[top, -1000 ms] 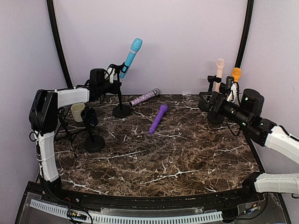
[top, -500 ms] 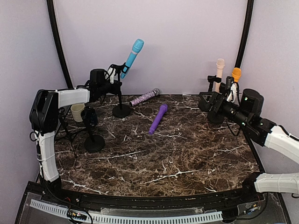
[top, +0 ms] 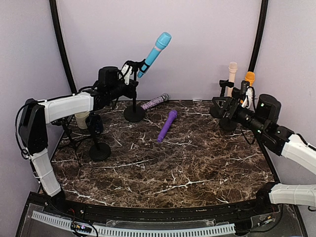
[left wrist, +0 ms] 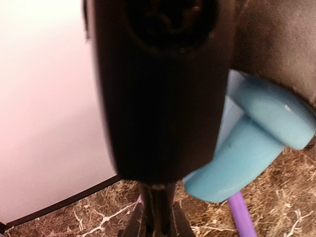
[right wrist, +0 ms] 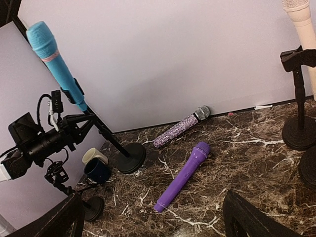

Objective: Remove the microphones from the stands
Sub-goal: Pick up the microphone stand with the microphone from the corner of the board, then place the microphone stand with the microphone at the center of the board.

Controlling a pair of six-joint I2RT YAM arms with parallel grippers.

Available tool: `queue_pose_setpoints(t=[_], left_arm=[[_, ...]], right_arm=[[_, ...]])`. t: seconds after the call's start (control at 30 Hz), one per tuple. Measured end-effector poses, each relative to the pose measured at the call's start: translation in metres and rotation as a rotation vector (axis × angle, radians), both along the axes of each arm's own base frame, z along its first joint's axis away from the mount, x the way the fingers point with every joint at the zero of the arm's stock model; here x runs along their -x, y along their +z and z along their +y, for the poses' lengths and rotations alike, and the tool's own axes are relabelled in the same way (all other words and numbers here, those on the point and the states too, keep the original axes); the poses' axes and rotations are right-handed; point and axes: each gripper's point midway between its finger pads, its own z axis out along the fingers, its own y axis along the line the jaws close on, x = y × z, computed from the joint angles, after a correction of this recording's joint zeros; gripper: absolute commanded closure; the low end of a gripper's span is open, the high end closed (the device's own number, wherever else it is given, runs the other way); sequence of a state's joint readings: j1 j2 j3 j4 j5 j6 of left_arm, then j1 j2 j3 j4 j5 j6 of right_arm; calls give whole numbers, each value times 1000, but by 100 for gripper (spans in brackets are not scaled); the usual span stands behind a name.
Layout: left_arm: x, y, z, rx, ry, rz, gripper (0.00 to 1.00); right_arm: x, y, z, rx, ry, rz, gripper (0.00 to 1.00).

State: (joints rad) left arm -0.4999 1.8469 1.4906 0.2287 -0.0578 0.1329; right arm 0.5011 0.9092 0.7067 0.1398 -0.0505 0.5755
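Observation:
My left gripper draws the stand back to bare marble by the purple microphone's near end [top: 150, 160] and releases it next, since my right gripper sits far away.
A blue microphone [top: 154, 53] sits tilted in the black clip of a stand [top: 134, 101] at the back left. It also shows in the right wrist view [right wrist: 54, 59]. My left gripper [top: 130, 76] is shut on the stand's neck just under the clip. In the left wrist view the clip [left wrist: 158, 89] fills the middle and the microphone's blue bottom end [left wrist: 247, 158] sticks out to its right. The stand's pole is upright over its round base [right wrist: 129, 157]. My right gripper [right wrist: 153, 217] is open and empty at the far right [top: 216, 106], away from that stand.
A purple microphone [top: 167, 126] and a glittery one [top: 153, 103] lie on the marble table. A cream microphone [top: 232, 74] and an orange one [top: 250, 78] stand at the back right. A cream cup [top: 80, 118], a dark blue cup [top: 95, 122] and another stand base [top: 99, 151] are at the left.
My left gripper has moved right and up, taking the stand and the blue microphone with it. The stand's base has shifted right. The right arm has barely moved.

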Motion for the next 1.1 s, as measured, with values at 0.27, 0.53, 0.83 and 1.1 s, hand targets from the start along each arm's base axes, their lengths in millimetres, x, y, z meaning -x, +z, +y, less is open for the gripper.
queue_pose_setpoints(t=[0.27, 0.53, 0.83, 1.1], left_arm=[[65, 61, -30, 68, -29, -79, 100], [130, 56, -53, 89, 12, -24, 100], [191, 14, -68, 85, 54, 77, 100], [221, 4, -66, 109, 142, 81, 100]], right_arm=[[5, 5, -3, -5, 0, -10, 1], [10, 11, -5, -14, 0, -22, 1], [14, 4, -8, -19, -1, -5, 2], [18, 0, -10, -41, -4, 16, 1]])
